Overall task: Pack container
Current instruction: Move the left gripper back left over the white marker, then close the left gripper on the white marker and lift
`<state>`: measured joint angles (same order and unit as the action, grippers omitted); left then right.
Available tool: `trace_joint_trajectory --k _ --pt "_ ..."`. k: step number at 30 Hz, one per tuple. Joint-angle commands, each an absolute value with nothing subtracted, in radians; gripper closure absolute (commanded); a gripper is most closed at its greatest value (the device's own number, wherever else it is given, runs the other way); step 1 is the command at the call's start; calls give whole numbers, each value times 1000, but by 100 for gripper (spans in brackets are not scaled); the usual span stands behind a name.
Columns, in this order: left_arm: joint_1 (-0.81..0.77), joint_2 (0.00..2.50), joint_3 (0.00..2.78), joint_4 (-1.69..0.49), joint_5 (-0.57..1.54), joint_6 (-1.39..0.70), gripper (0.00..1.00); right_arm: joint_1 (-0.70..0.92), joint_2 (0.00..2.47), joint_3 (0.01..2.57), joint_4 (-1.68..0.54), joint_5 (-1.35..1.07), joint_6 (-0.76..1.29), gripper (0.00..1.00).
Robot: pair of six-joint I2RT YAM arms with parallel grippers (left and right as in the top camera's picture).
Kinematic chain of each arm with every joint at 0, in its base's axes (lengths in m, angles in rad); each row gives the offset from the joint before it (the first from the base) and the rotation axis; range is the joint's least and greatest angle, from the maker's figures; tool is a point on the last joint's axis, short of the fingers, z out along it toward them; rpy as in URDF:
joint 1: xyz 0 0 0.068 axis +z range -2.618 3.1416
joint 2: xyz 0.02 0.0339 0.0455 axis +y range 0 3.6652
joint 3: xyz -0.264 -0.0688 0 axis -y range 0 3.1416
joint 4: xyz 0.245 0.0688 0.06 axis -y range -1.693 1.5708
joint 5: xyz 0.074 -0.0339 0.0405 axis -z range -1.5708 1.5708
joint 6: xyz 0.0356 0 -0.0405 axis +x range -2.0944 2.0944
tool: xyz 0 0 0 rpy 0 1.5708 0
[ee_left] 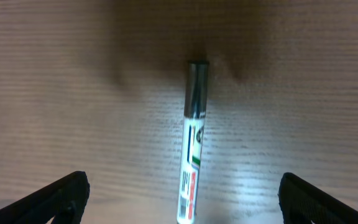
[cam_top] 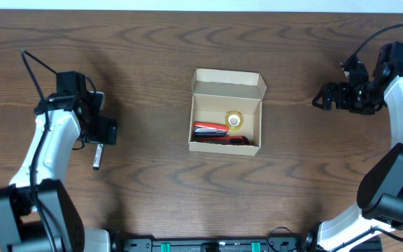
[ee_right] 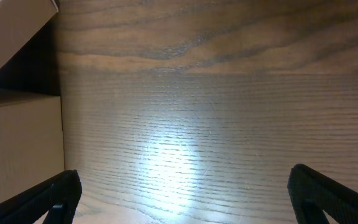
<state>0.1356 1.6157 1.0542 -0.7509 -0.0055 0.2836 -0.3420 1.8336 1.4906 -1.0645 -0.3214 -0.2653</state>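
Note:
The marker lies on the tabletop below the left gripper's open fingers, so the left gripper should next move down onto the marker's white body [cam_top: 99, 153] [ee_left: 192, 138], right beside its dark cap.
The container [cam_top: 227, 87] is a tan cardboard box in the middle of the table, its flap lid open at the back. Inside lie a red tool [cam_top: 210, 129] and a roll of tape [cam_top: 235, 120]. The box's side also shows in the right wrist view [ee_right: 17, 143]. A white marker with a dark cap [cam_top: 97, 155] lies on the table left of the box. It also shows in the left wrist view [ee_left: 192, 155]. My left gripper [ee_left: 182, 198] is open, its fingers on either side of the marker, not touching it. My right gripper [ee_right: 184, 198] is open and empty, right of the box.
The wood table [cam_top: 152, 182] stretches bare around the box. A black cable [cam_top: 37, 61] runs from the left arm at the far left.

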Motion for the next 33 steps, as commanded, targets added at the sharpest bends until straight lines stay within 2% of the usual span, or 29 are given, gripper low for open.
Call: trace_joint_trajectory --k 1,11,27,28,33 --pt "137 1663 1049 -735 1 318 5 -345 1816 1489 -1065 -334 -270 1" --pt "137 1760 1042 -698 30 318 3 -345 1816 1489 -1066 -333 -270 1" --pt "137 1759 886 -551 79 253 0 -345 1816 1489 -1074 -332 -270 1" --pt "137 1759 886 -549 79 253 9 -345 1816 1489 -1076 -332 -270 1" --pt "137 1759 886 -552 79 253 34 -345 1816 1489 -1078 -332 -270 1"
